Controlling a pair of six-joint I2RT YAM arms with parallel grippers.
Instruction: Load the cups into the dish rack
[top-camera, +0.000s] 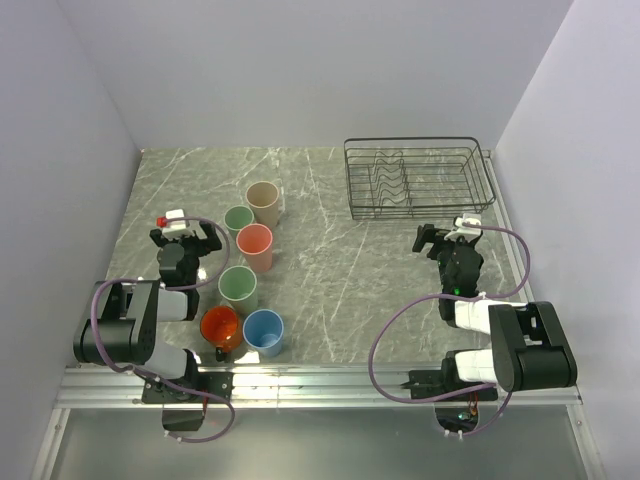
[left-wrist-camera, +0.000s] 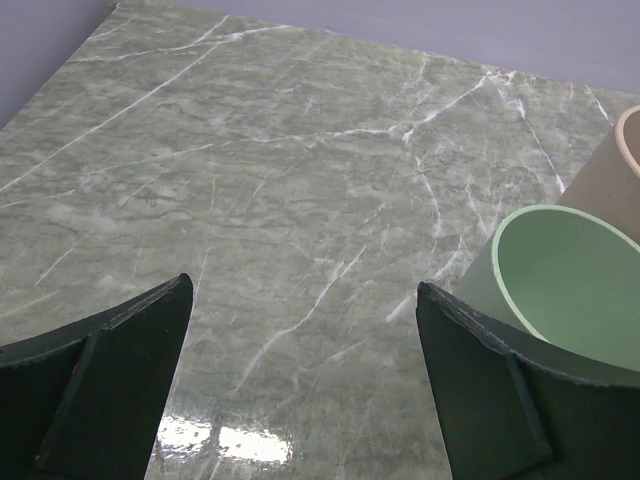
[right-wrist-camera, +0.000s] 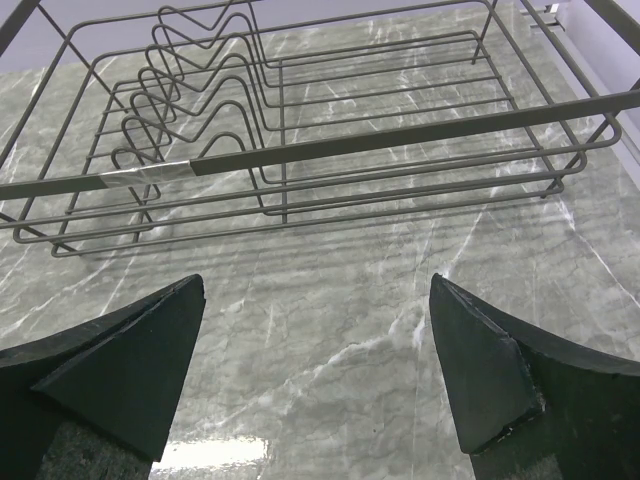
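Note:
My left gripper turns and moves toward the first green cup next, astride the rim's open side, since the beige and salmon pink cups crowd that cup.
Six cups stand upright at the left of the table: a beige cup (top-camera: 264, 200), a pale green cup (top-camera: 238, 220), a salmon pink cup (top-camera: 255, 247), a second pale green cup (top-camera: 238, 288), an orange mug (top-camera: 219, 327) and a light blue cup (top-camera: 264, 332). The black wire dish rack (top-camera: 349, 180) stands at the back right with nothing in it. My left gripper (top-camera: 186, 233) is open and empty, just left of the first green cup (left-wrist-camera: 560, 285) and the beige cup (left-wrist-camera: 612, 185). My right gripper (top-camera: 447, 233) is open and empty, just in front of the rack (right-wrist-camera: 400, 140).
The marble table top (top-camera: 330, 270) is walled in by pale panels at the left, back and right. A metal rail (top-camera: 320, 378) runs along the near edge by the arm bases. Bare marble lies between the cups and the rack.

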